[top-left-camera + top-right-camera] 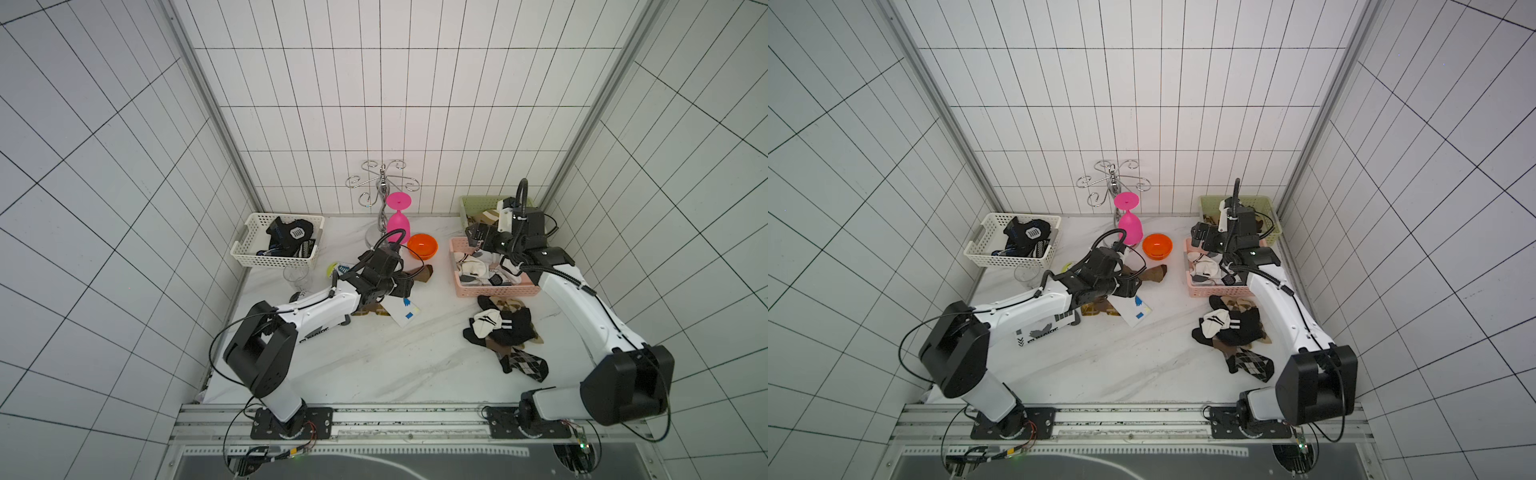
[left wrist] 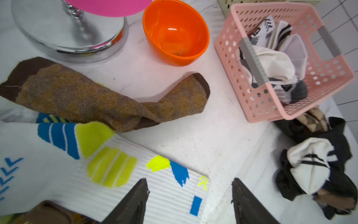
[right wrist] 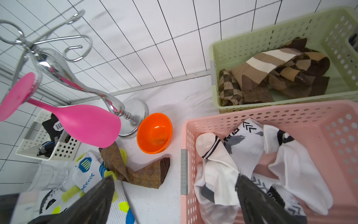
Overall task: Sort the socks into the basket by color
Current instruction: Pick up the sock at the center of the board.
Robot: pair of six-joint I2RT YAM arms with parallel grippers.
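The narrow middle of the brown sock (image 2: 150, 109) is below and outward of my left gripper's open fingers. My left gripper should move down and outward onto that narrow middle next.
My left gripper (image 2: 189, 182) is open and hovers over the cuff of a white sock with yellow-blue prints (image 2: 77, 170) at mid-table. A brown sock (image 2: 96, 100) lies partly across that sock. My right gripper (image 3: 174, 180) hangs wide open and empty over the left rim of the pink basket (image 3: 251, 113), which holds white socks (image 3: 246, 147). Behind it, the green basket (image 3: 271, 33) holds brown patterned socks (image 3: 275, 67). Black socks (image 1: 289, 237) fill the white basket (image 1: 249, 249) at the back left. A mixed pile of socks (image 1: 505, 332) lies in front of the pink basket.
An orange bowl (image 1: 422, 245), a pink goblet (image 1: 398, 222) and a chrome hook stand (image 1: 382, 187) are at the back middle. A clear glass (image 1: 297, 276) is in front of the white basket. Another brown sock (image 1: 368, 309) shows under the left arm.
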